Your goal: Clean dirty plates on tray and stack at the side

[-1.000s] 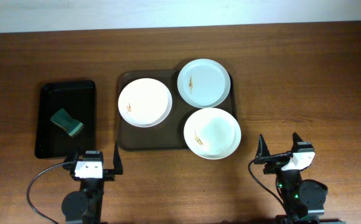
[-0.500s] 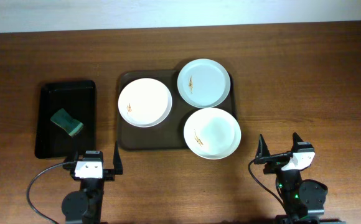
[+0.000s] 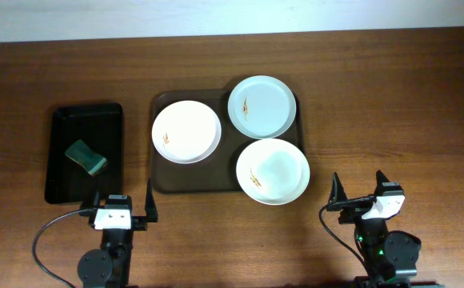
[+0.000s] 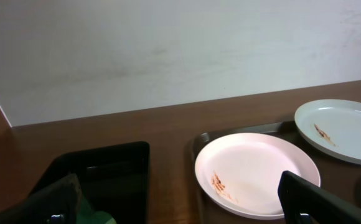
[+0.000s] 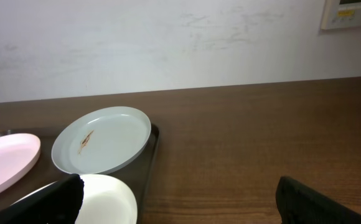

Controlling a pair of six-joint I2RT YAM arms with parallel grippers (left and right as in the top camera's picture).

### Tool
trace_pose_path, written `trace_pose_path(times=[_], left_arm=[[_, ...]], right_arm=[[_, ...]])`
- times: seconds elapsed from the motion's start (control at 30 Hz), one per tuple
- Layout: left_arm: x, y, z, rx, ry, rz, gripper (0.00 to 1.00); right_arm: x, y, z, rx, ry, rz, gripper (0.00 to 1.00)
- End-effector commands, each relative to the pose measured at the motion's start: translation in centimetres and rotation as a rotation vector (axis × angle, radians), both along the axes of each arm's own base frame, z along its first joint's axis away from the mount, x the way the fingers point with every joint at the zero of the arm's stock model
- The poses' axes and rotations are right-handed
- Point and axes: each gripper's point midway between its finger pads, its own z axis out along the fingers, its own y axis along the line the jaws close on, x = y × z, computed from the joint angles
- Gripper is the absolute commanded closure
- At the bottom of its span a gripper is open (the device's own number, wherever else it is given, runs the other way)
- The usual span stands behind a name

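I should lift my right gripper outward over the tray next, then lower it onto the sponge-side white plate's rim (image 3: 218,126) (image 5: 38,150) facing the bluish plate, because a gap leaves room there.
Three smeared plates lie on the dark-brown tray (image 3: 164,180): a white one (image 3: 186,132) at the left, a bluish one (image 3: 262,106) at the back right, a white one (image 3: 272,170) at the front right overhanging the tray's rim. My left gripper (image 3: 123,210) is open and empty at the table's front, left of the tray. My right gripper (image 3: 360,194) is open and empty at the front, right of the tray. The left wrist view shows the left plate (image 4: 255,174) and the bluish plate (image 4: 342,130); the right wrist view shows the bluish plate (image 5: 103,148).
A smaller black tray (image 3: 84,152) stands at the left with a green sponge (image 3: 85,157) in it. A pale wall runs behind the table's far edge.
The left gripper has risen slightly. Plates, tray and right arm have not moved.
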Motion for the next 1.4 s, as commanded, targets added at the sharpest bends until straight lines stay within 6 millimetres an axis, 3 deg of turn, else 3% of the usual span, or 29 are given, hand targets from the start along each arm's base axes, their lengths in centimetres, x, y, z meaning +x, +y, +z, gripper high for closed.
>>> trace_pose_path(times=[0.0,0.17,0.27,0.43,0.63,0.83,0.97,1.13,1.37], left_arm=[[-0.2,-0.4,1.6,0.006,-0.040,-0.023,0.01],[-0.7,-0.5,4.5,0.009,-0.087,-0.025,0.01],[-0.4,-0.6,5.0,0.008,-0.064,-0.034,0.01],[0.7,-1.0,6.4,0.005,-0.009,-0.058,0.01],[2.8,-1.2,8.8,-0.004,0.112,-0.077,0.01],[6.1,-2.9,9.7,-0.029,0.289,-0.180,0.01],[9.0,-3.4,10.2,-0.062,0.467,-0.217,0.01],[11.7,-3.8,11.9,-0.105,0.693,-0.244,0.01],[12.6,-4.6,12.5,-0.116,0.915,-0.311,0.01]], right_arm=[[-0.1,0.4,0.9,0.003,-0.021,0.027,0.02],[-0.5,0.9,3.1,0.002,-0.069,0.052,0.02],[-0.8,0.9,5.0,0.000,-0.108,0.052,0.02],[-1.7,1.3,8.8,-0.003,-0.174,0.075,0.02],[-1.3,2.5,11.4,-0.001,-0.138,0.146,0.02],[1.3,3.3,14.5,0.019,0.027,0.198,0.02],[4.1,3.4,15.9,0.050,0.262,0.206,0.02],[7.2,5.0,15.9,0.123,0.569,0.294,0.02],[10.5,7.6,14.2,0.175,0.865,0.372,0.02]])
